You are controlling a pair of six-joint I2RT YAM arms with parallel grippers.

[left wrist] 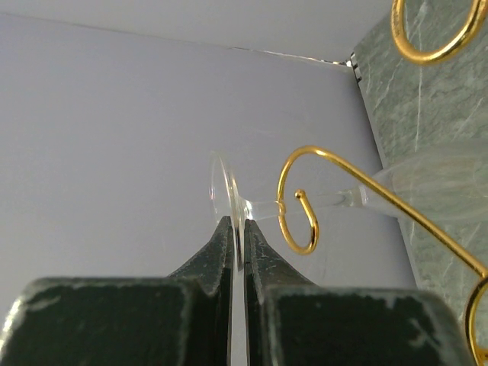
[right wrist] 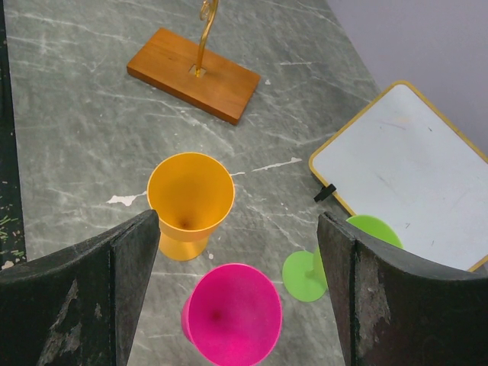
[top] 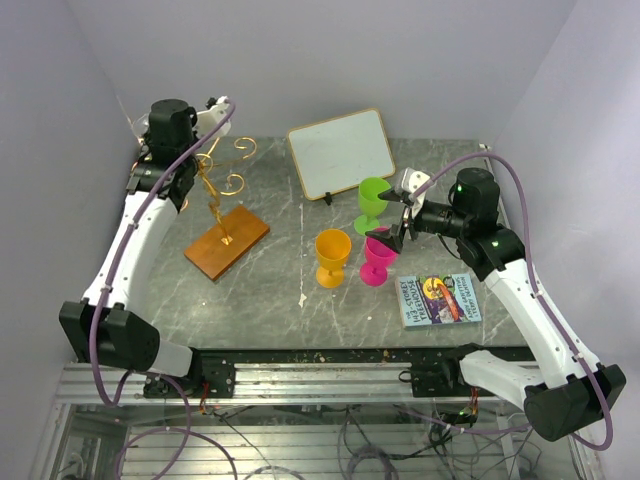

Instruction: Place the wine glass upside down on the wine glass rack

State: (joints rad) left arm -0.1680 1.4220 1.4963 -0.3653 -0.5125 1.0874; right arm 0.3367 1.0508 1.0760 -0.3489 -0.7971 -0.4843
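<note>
The rack's gold curl (left wrist: 282,207) is just below the left gripper, with the stem crossing it. The left gripper will next go down to set the glass's foot on the curl, then release the rim of the foot.
The clear wine glass (left wrist: 335,200) lies sideways in the left wrist view, foot towards the camera and bowl off to the right. My left gripper (left wrist: 238,226) is shut on the rim of its foot. The stem crosses a curled gold arm (left wrist: 287,177) of the wine glass rack (top: 227,241); I cannot tell whether it rests in the curl. From above, my left gripper (top: 212,113) is high at the rack's top, back left, and the glass itself is too faint to make out. My right gripper (top: 395,225) hangs open over the coloured cups, holding nothing.
An orange cup (top: 332,256), a pink cup (top: 378,260) and a green cup (top: 372,200) stand mid-table under the right gripper (right wrist: 238,221). A whiteboard (top: 341,150) leans at the back. A book (top: 440,299) lies front right. Walls close in on the left and at the back.
</note>
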